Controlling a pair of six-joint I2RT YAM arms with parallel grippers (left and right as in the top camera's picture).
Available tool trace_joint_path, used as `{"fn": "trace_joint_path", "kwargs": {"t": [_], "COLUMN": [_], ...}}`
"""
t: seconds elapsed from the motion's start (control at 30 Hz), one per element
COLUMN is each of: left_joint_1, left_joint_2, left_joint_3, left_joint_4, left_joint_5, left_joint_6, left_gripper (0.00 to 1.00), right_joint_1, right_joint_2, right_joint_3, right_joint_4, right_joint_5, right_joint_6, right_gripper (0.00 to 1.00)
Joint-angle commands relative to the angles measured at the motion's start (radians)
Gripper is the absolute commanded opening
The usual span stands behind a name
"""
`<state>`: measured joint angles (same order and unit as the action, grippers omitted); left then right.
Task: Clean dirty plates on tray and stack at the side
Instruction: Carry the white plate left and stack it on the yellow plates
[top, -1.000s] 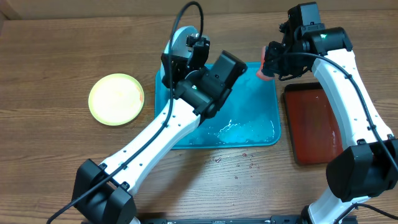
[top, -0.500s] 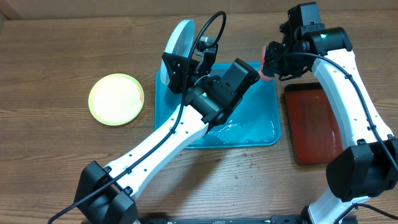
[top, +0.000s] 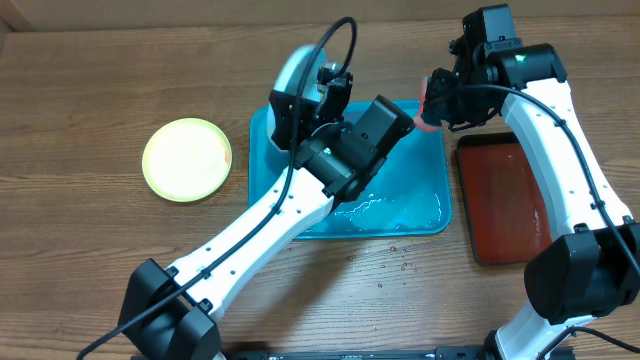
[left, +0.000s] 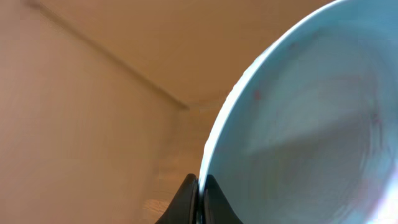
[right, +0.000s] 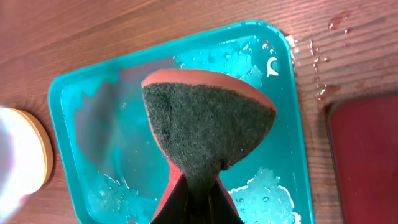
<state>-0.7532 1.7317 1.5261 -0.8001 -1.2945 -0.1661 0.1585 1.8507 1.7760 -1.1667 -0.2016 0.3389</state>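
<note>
My left gripper should swing to the left in the overhead view and lower the white plate flat onto the yellow-green plate (top: 187, 159), then release it, since that lies uncovered.
A white plate (top: 291, 66) hangs on edge over the far left corner of the turquoise tray (top: 420, 190), and my left gripper (top: 297, 100) is shut on its rim. In the left wrist view the plate (left: 311, 124) fills the right side, faintly pink-smeared, with the gripper (left: 199, 186) pinching its edge. My right gripper (top: 440, 100) is shut on a red sponge (top: 427, 108) with a dark green pad (right: 205, 118), held above the tray's (right: 81, 124) far right corner. A yellow-green plate (top: 187, 159) lies flat on the wood to the left.
The tray holds puddles of water and foam (top: 385, 210). A dark red tray (top: 505, 200) lies just right of it. Small red droplets (top: 390, 265) spot the wood in front of the tray. Brown tabletop runs around everything.
My left arm has swung right and turned, carrying the white plate on edge; the gripper now sits about as high as a second ago. The right arm and sponge have not moved.
</note>
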Motion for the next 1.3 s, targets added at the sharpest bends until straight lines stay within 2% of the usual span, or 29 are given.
{"fn": "trace_joint_path", "kwargs": {"t": [0.0,0.1,0.2,0.3,0.43,0.63,0.83,1.03,1.27], "left_joint_1": [0.066,0.18,0.309,0.453,0.65,0.918,1.117,1.197,1.205], "left_joint_2": [-0.042,-0.063,-0.065,-0.065,-0.065,-0.065,-0.065,-0.065,-0.064], "left_joint_3": [0.021,0.021,0.021,0.021,0.01,-0.082,-0.238,-0.397,-0.5], "left_joint_4": [-0.045,-0.09,-0.101,-0.113,-0.133,-0.11,0.009,0.188,0.364], "left_joint_5": [0.375,0.767,1.049,1.272,1.442,1.573,1.582,1.574,1.368], "left_joint_6": [-0.076,-0.124,-0.13,-0.126,-0.113,-0.084,-0.089,-0.135,-0.259], "left_gripper": [0.04,0.04,0.04,0.04,0.04,0.04,0.04,0.04,0.04], "right_joint_1": [0.002,0.002,0.002,0.002,0.002,0.002,0.002,0.002,0.002], "right_joint_2": [-0.003,-0.003,-0.003,-0.003,-0.003,-0.003,-0.003,-0.003,-0.003], "right_joint_3": [0.004,0.004,0.004,0.004,0.004,0.004,0.004,0.004,0.004], "right_joint_4": [0.0,0.001,0.001,0.0,-0.003,-0.002,-0.002,0.005,0.005], "right_joint_5": [0.01,0.01,0.01,0.01,0.01,0.01,0.01,0.01,0.009], "right_joint_6": [-0.008,-0.01,-0.01,-0.01,-0.011,-0.01,-0.01,-0.01,-0.026], "right_gripper": [0.04,0.04,0.04,0.04,0.04,0.04,0.04,0.04,0.04]}}
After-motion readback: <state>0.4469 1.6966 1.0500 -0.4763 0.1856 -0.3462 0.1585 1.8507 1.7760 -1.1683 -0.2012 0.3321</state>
